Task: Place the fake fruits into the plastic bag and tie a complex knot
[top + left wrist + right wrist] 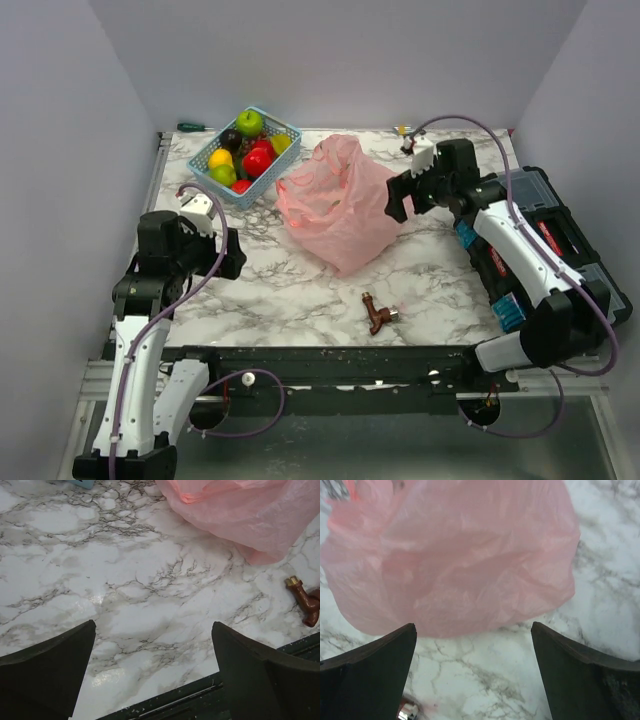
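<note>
My right gripper swings outward and toward the left in the top view next, and lowers onto the bag's top edge, whose raised fold stands clear of the marble.
The fake fruits point(249, 150) lie heaped in a light-blue lattice basket point(284, 128) at the back left: a green one, red ones, yellow ones and a dark one. The pink plastic bag point(340, 205) lies crumpled in the middle of the table, with no knot visible. My left gripper point(233, 256) hovers open over bare marble, left of the bag. In the left wrist view the left gripper point(152, 625) holds nothing and the bag point(250, 515) shows at the top right. My right gripper point(398, 196) is open at the bag's right edge. In its own view the right gripper point(472, 625) faces the bag point(455, 555), empty.
A small brown pipe fitting point(378, 314) lies near the front edge, also the brown fitting point(306, 600) in the left wrist view. A black toolbox point(545, 225) sits along the right edge under the right arm. A green-handled screwdriver point(190, 127) lies at the back left.
</note>
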`<state>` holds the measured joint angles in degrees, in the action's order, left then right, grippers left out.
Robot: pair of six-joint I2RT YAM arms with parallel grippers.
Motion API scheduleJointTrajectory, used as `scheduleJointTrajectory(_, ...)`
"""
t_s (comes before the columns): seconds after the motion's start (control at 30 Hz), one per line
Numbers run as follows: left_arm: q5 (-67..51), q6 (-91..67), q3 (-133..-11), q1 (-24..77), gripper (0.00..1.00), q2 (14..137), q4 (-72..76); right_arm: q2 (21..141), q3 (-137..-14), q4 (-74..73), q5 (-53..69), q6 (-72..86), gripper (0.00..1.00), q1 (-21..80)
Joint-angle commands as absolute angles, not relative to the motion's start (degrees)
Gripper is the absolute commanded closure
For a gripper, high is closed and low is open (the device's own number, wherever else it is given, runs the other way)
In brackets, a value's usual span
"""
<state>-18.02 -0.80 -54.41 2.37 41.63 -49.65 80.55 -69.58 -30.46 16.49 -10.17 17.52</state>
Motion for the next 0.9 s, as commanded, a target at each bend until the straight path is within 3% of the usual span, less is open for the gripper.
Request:
scheduleJointTrajectory(0.0, -22.9, -4.9, -54.2, 2.2, 0.01, 44.3, -42.9, 86.2, -81.0, -28.7, 19.9, -9.2, 0.0, 17.9)
scheduleJointTrajectory(0.33, -24.8, -12.1, -59.0, 4.6, 0.01, 60.5, -26.0, 103.9, -103.0, -24.3, 15.0, -7.3, 0.0, 23.4)
scheduleJointTrajectory(0.7, -22.7, -16.9, -65.8, 7.7, 0.01, 76.5, -19.6, 118.4, -108.2, -22.0, 10.5, -9.5, 0.0, 25.8)
scheduleJointTrajectory(0.77, -23.6, -17.1, -66.7, 7.7, 0.01, 77.7, -19.7, 119.8, -108.5, -23.4, 11.3, -9.9, 0.09, 25.8)
scheduleJointTrajectory(0.87, -25.4, -15.4, -66.7, 7.7, 0.01, 77.6, -19.4, 119.4, -107.2, -24.5, 14.1, -9.8, 0.36, 25.8)
